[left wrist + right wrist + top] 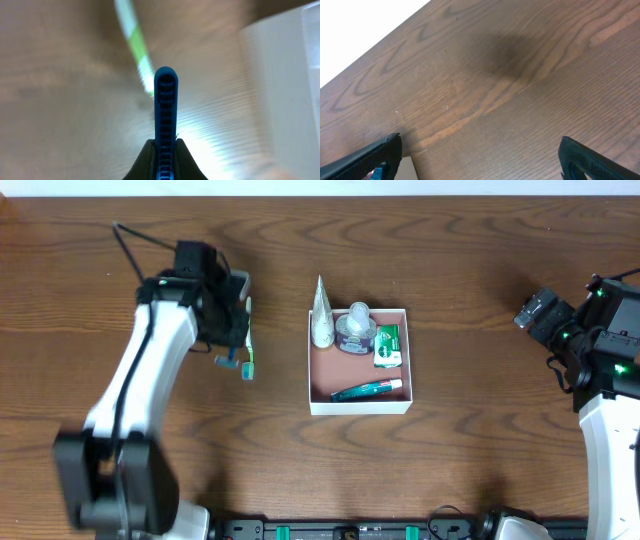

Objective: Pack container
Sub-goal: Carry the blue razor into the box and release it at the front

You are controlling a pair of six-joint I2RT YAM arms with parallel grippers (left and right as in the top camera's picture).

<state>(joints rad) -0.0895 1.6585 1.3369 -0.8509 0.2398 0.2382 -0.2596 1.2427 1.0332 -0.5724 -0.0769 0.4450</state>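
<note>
My left gripper needs to go up, swing over the container, turn, and drop the blue handle onto the container's bottom (346,370), because it is bare next to the teal tube.
The container (313,380) is a square white-walled box with a pinkish-brown floor at the table's middle. In it are a white cone-shaped tube (321,315), a round greyish jar (355,330), a green and white box (388,345) and a teal tube (366,389). My left gripper (233,340) is left of the container and shut on a blue ridged handle (165,115). Its blue end (228,361) pokes out below the fingers. A green and white toothbrush (250,345) lies beside it and is blurred in the left wrist view (134,42). My right gripper (540,310) is open and empty at the far right.
The container's white wall (280,75) shows at the right of the left wrist view. The right wrist view shows bare wood between the fingers (480,165) and a pale corner (406,170) at the lower left. The table's far edge runs along the top.
</note>
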